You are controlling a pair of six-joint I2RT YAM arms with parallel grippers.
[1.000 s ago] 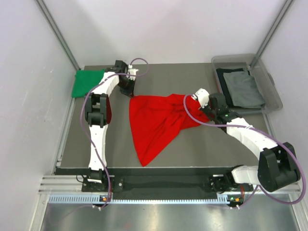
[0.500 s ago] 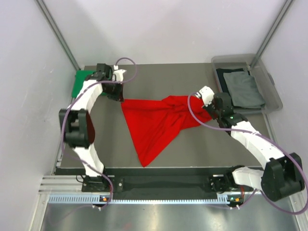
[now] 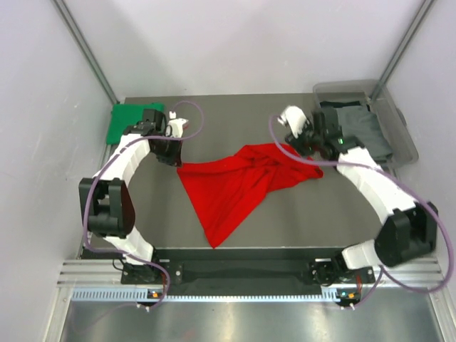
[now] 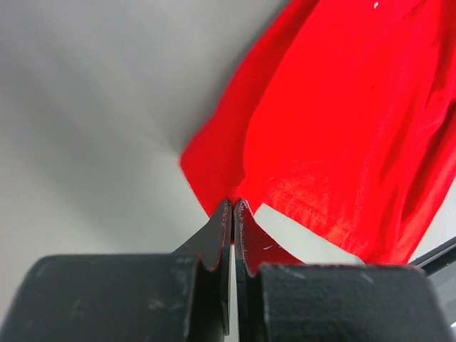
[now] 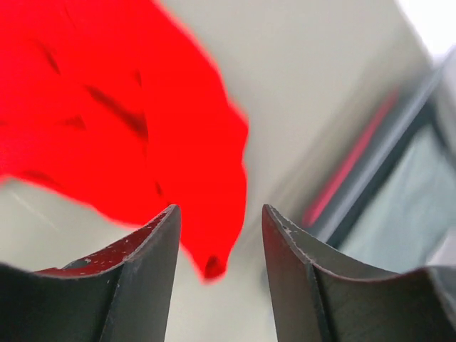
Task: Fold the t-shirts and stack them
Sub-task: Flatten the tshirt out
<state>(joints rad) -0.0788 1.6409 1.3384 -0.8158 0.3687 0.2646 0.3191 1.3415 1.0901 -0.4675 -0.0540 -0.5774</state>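
My right gripper will next go to the left in the top view and down onto the red t-shirt at its far edge [image 3: 258, 147] [image 5: 184, 34], because the t-shirt lies bunched along that edge.
A bright red t-shirt [image 3: 231, 184] lies bunched and partly spread in the middle of the table. My left gripper [image 3: 175, 161] is at its left corner, shut on the red cloth; in the left wrist view the closed tips [image 4: 233, 204] pinch the edge of the red t-shirt [image 4: 342, 121]. My right gripper [image 3: 306, 146] hovers over the shirt's right end with its jaws open and nothing between them. In the right wrist view the red t-shirt [image 5: 121, 114] lies loose on the table beyond the spread right gripper [image 5: 221, 214]. A folded green t-shirt [image 3: 128, 122] lies at the back left corner.
A clear plastic bin [image 3: 401, 146] stands at the back right, holding a grey t-shirt [image 3: 365, 132] on top of a dark one [image 3: 335, 109]. Grey walls close in the table on the left, back and right. Purple cables loop from both wrists.
My right gripper opened, let go of the red t-shirt and moved back and slightly left. My left gripper pulled the shirt's corner leftward and nearer, spreading the cloth.
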